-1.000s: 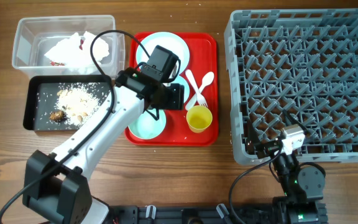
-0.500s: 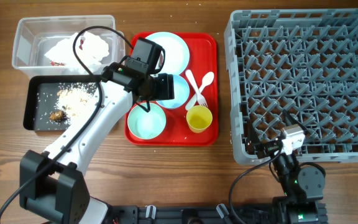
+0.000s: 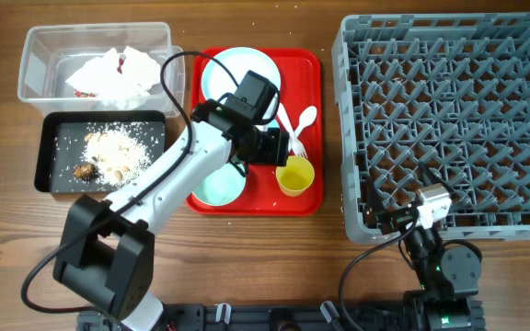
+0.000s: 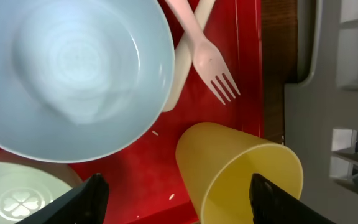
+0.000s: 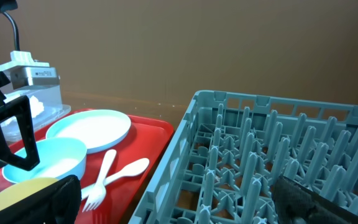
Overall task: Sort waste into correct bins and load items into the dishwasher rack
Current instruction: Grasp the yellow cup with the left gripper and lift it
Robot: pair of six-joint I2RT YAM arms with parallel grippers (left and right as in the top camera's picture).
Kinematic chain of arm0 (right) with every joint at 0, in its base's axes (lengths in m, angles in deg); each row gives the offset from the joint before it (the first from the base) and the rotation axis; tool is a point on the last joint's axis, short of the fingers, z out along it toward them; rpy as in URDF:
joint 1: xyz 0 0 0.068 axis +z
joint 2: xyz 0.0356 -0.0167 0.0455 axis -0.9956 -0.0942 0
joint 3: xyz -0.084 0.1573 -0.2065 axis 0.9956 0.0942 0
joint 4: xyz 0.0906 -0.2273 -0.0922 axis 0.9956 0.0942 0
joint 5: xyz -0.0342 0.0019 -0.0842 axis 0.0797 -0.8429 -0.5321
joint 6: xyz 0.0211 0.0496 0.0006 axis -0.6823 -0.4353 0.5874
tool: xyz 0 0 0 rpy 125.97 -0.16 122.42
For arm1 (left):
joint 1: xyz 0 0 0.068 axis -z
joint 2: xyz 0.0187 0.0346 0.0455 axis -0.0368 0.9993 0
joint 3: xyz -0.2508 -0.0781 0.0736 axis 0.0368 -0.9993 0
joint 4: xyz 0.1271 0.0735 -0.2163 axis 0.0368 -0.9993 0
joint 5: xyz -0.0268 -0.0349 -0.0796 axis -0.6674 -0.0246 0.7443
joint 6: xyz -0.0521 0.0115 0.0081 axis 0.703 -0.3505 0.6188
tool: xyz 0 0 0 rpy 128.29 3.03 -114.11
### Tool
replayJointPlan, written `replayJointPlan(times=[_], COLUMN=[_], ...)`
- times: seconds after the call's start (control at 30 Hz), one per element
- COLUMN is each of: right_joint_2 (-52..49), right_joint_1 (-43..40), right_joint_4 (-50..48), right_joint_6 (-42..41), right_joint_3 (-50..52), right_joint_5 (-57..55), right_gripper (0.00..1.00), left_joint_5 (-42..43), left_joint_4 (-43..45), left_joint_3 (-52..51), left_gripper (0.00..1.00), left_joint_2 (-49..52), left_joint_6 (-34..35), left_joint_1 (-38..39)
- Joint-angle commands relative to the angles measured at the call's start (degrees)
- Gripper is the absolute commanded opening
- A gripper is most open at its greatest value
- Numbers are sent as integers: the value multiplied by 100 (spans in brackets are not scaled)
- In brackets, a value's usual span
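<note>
Next I should lower my left gripper onto the small yellow cup's bowl-side rim (image 3: 280, 173) (image 4: 209, 189), one finger into the cup's opening, since the cup's rim lies below and to its right in the overhead view.
My left gripper (image 3: 272, 147) is open over the red tray, beside the yellow cup. In the left wrist view its fingers (image 4: 182, 199) straddle bare tray and the small yellow cup (image 4: 241, 174), which stands close to the right finger. The cup also shows overhead (image 3: 294, 175). The white fork (image 4: 211, 62) and spoon (image 3: 304, 119) lie crossed beside the blue bowl. The pale blue bowl (image 3: 245, 74) and the pale green bowl (image 3: 217, 184) are on the tray. The stained napkin (image 3: 109, 69) is in the clear tub (image 3: 33, 55). Rice scraps (image 3: 113, 147) are in the black tray (image 3: 49, 175). My right gripper (image 3: 389, 219) is open and empty at the front edge of the grey rack (image 3: 449, 110).
The flat red tray (image 3: 311, 198) lies between the bins and the rack. The rack's wall (image 5: 185, 137) rises right beside the tray's right edge. The left arm's cable loops over the tub and the plate.
My left gripper shifted slightly left, then back right over the blue bowl, ending beside the yellow cup. The right arm has not moved.
</note>
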Motion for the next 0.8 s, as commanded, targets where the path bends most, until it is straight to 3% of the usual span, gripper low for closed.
replayJointPlan(times=[0.0,0.23,0.3,0.47,0.67,0.77], right_joint_2=[31,31,31,31,31,31], right_joint_1=[20,20,20,20,20,20], right_joint_4=[-20,-22,-59,-50,-50,-55], right_joint_6=[9,11,7,-33,-52,-186], right_joint_3=[7,7,7,7,7,7], right_joint_5=[31,28,31,94,96,94], right_gripper=[100,99,99,100,100,100], left_joint_5=[98,98,96,98,94,92], left_joint_4=[-24,-39,-42,55,214,221], left_joint_3=[52,52,52,52,48,46], left_gripper=[72,64,57,27,9,9], left_joint_2=[46,205,328,476,487,505], left_joint_6=[-116,-223,-223,-109,17,17], left_joint_1=[61,387,455,470,518,518])
